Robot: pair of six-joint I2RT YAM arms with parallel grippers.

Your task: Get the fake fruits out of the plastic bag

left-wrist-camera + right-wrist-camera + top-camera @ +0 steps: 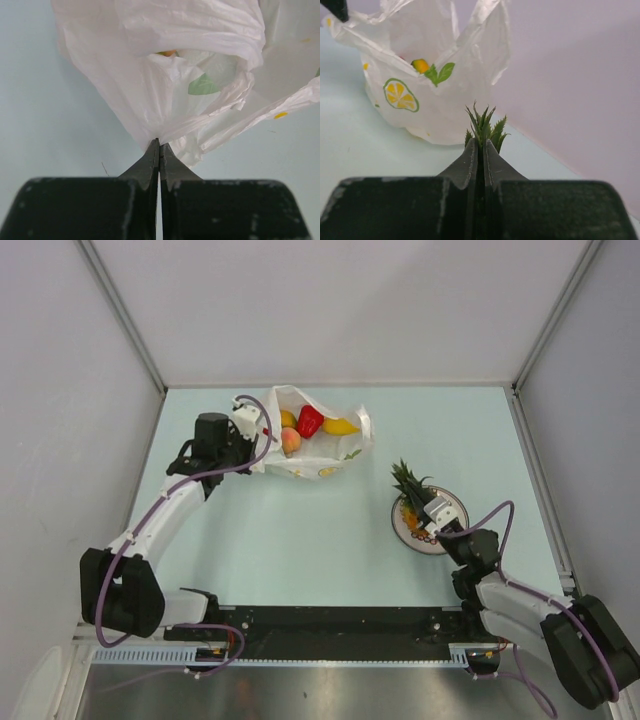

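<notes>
I will lower my right gripper toward the white plate below it, then open its fingers to release the pineapple's green top (408, 480).
The white plastic bag (310, 455) lies open at the back of the table. In it show a red bell pepper (310, 421), a pink-orange peach (291, 441), a yellow-orange mango (340, 426) and a yellow banana (288, 418). My left gripper (243, 440) is shut on the bag's left edge (165, 132). My right gripper (428, 505) is shut on the pineapple's green crown (484, 125), over the white plate (450, 505). The crown (408, 480) points toward the bag; the pineapple's orange body is mostly hidden under the gripper. The bag also shows in the right wrist view (420, 90).
Grey walls enclose the table on the left, back and right. A black rail (330, 625) runs along the near edge between the arm bases.
</notes>
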